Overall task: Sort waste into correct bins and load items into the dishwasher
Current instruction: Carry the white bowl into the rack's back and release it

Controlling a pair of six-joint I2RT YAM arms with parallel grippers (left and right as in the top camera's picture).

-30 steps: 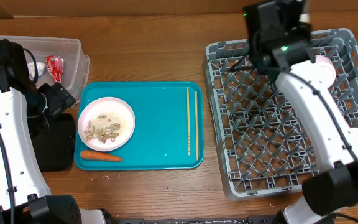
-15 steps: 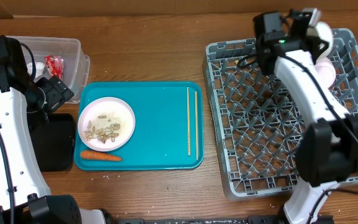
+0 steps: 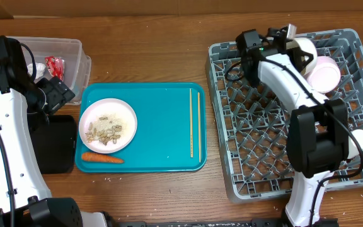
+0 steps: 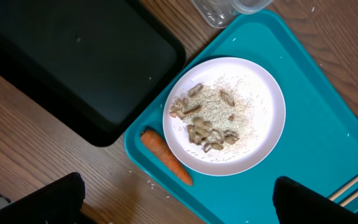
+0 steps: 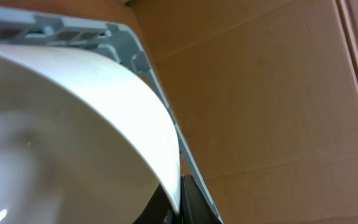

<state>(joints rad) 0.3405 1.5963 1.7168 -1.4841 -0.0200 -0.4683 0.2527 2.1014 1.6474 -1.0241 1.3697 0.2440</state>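
Observation:
I need to move my right gripper to the left in the overhead view next, then lower the white bowl onto the dishwasher rack's empty wires, because the pale pink bowl stands beside them.
My right gripper [image 3: 287, 36] is shut on the rim of a white bowl [image 3: 302, 50], held on edge over the back of the grey dishwasher rack [image 3: 257, 157]. In the right wrist view that white bowl [image 5: 61, 130] fills the left side, its rim pinched in my right gripper [image 5: 180, 200]. A pale pink bowl [image 3: 325, 73] stands beside it, and a small white cup [image 3: 362, 139] sits at the rack's right. My left gripper [image 4: 179, 196] hangs open above the round white plate [image 4: 263, 134] of mushroom and rice scraps [image 4: 207, 121] and the carrot.
The teal tray [image 3: 162, 120] carries the plate [image 3: 126, 113], the carrot [image 3: 103, 158] and a pair of chopsticks [image 3: 195, 123]. A clear tub [image 3: 71, 50] at the back left holds a red wrapper [image 3: 55, 66] and a paper ball [image 3: 40, 68]. The black tray [image 3: 54, 148] lies left of the teal tray.
The right arm has swung its wrist left and down, bringing the white bowl from the rack's back corner to just beside the pink bowl. The left arm has not moved.

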